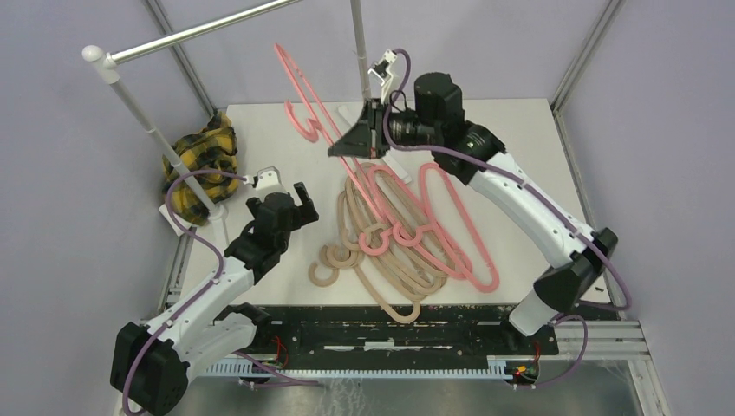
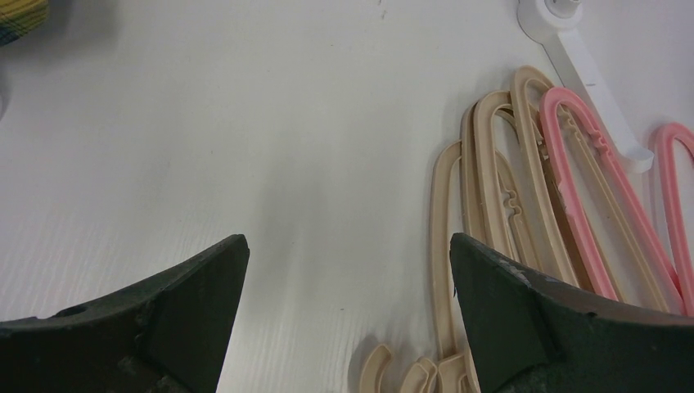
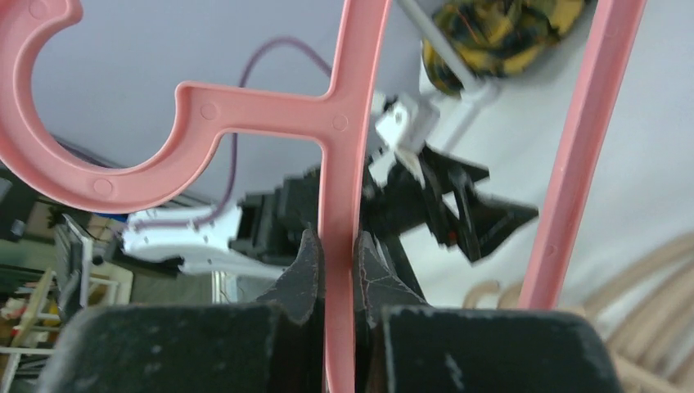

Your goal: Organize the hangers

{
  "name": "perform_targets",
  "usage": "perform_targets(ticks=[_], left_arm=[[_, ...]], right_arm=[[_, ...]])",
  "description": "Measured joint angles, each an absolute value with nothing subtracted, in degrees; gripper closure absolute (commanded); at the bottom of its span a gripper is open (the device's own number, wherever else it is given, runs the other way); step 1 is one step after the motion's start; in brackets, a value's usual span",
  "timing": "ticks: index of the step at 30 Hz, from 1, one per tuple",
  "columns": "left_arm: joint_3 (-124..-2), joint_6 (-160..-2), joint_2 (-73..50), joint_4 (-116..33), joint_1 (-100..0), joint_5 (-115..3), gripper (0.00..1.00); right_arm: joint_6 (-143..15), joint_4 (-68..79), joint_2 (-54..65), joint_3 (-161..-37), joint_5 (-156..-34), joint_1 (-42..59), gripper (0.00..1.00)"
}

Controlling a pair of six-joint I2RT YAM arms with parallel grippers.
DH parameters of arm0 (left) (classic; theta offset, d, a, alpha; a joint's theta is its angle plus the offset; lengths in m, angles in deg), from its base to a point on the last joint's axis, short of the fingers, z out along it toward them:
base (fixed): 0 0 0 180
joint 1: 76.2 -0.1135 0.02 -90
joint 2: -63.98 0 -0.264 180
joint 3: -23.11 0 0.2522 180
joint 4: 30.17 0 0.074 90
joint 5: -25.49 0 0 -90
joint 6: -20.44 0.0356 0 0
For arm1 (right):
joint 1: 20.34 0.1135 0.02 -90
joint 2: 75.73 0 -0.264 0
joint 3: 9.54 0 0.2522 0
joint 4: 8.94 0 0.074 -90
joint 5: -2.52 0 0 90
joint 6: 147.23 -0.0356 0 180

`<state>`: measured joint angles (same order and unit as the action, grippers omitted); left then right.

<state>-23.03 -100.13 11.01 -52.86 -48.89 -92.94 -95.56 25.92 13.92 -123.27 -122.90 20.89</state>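
My right gripper is to rise outward next and turn the salmon-pink hanger's hook over the bar near the post [image 1: 276, 7] beyond the pile of hangers, because the hook is off that bar.
My right gripper [image 1: 351, 143] is shut on a salmon-pink hanger [image 1: 299, 95] and holds it up in the air over the back of the table, its hook toward the rail. In the right wrist view the jaws [image 3: 335, 246] clamp the hanger's bar [image 3: 344, 123] just below the hook. A pile of beige hangers [image 1: 381, 260] and pink hangers [image 1: 442, 217] lies mid-table. My left gripper [image 1: 303, 198] is open and empty, low over the bare table just left of the pile. In its wrist view [image 2: 348, 246] the beige hangers [image 2: 491, 188] and a pink one [image 2: 585, 180] lie at the right.
A metal hanging rail [image 1: 199, 33] on white posts runs across the back left. A yellow-black plaid cloth [image 1: 204, 165] lies at the table's left edge by a post. The rack's white foot [image 2: 589, 74] sits beyond the pile.
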Motion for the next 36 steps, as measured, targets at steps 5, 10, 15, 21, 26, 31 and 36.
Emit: perform_targets(ticks=[5, 10, 15, 21, 26, 31, 36], left_arm=[[-23.03, -100.59, 11.16, -52.89, -48.89, -92.91, 0.01], [-23.03, -100.70, 11.20, -52.93, -48.89, -92.89, 0.02], [-23.10, -100.68, 11.70, -53.32, -48.85, -92.89, 0.02], [-23.60, -100.68, 12.49, -53.76, -48.85, -92.85, 0.02], [-23.60, -100.68, 13.93, -54.37, -48.85, -92.85, 0.02], [-23.60, -100.68, 14.61, -54.46, -48.85, -92.70, 0.03], [-23.60, -100.68, 14.63, -54.55, -48.85, -92.39, 0.03]], right_arm=[[-103.80, 16.20, 26.53, -136.47, -124.14, 18.88, 0.99], [-112.21, 9.36, 40.41, -152.82, -123.60, 17.07, 0.99], [-118.14, 4.72, 54.46, -168.36, -120.86, 15.17, 0.99], [-121.50, 1.84, 59.40, -170.63, -115.33, 13.42, 0.99], [-121.48, 1.75, 60.54, -174.09, -110.77, 12.87, 0.99], [-121.44, 1.18, 61.00, -177.63, -107.22, 12.94, 0.96], [-121.42, 2.04, 62.64, -179.66, -103.60, 12.94, 0.95]])
